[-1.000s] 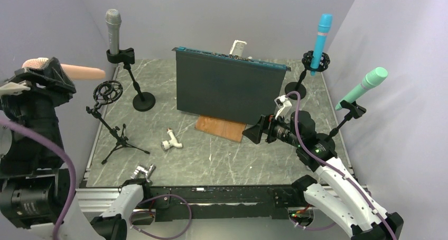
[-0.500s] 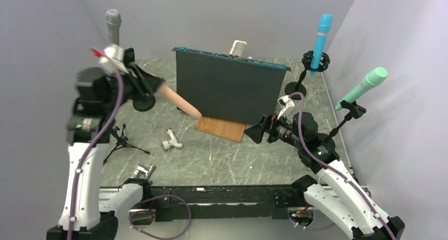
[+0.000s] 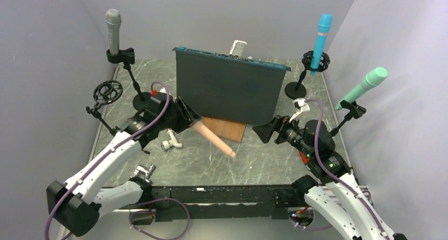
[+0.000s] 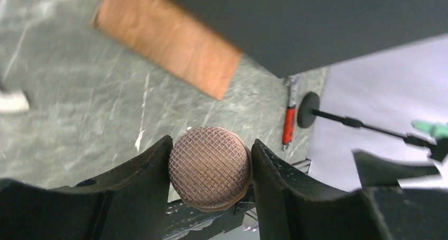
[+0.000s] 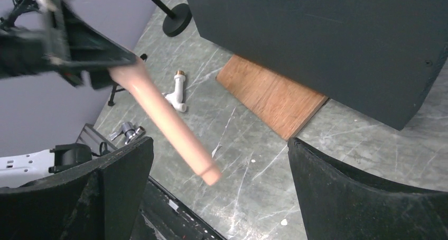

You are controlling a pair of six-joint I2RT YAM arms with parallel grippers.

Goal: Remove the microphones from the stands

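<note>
My left gripper is to lower the pink microphone next onto the bare tabletop [image 4: 145, 80] beside the wooden board and let go of the mesh head [image 4: 210, 167], because the stand is empty.
My left gripper [image 3: 187, 118] is shut on the mesh head of a pink microphone [image 3: 214, 141], whose handle slants down to the right low over the table. In the left wrist view the round mesh head [image 4: 210, 167] is pinched between both black fingers [image 4: 142, 182]. The empty tripod stand [image 3: 108, 92] with its round black mount stands at the left edge, apart from the microphone. My right gripper [image 3: 262, 131] stands open just right of the handle's tip. Its wrist view shows the pink handle [image 5: 158, 113] ahead of the wide fingers [image 5: 322, 182], untouched.
A dark upright panel [image 3: 227, 89] leans over a wooden board [image 3: 224, 128] mid-table. Grey [image 3: 113, 31], blue [image 3: 321, 36] and green [image 3: 364, 86] microphones sit in other stands. A white fitting [image 3: 171, 142] and a metal piece [image 3: 142, 171] lie near the front left.
The left arm has swung from high at the far left down to the table's middle, carrying the pink microphone. The right gripper has drifted slightly right, still open.
</note>
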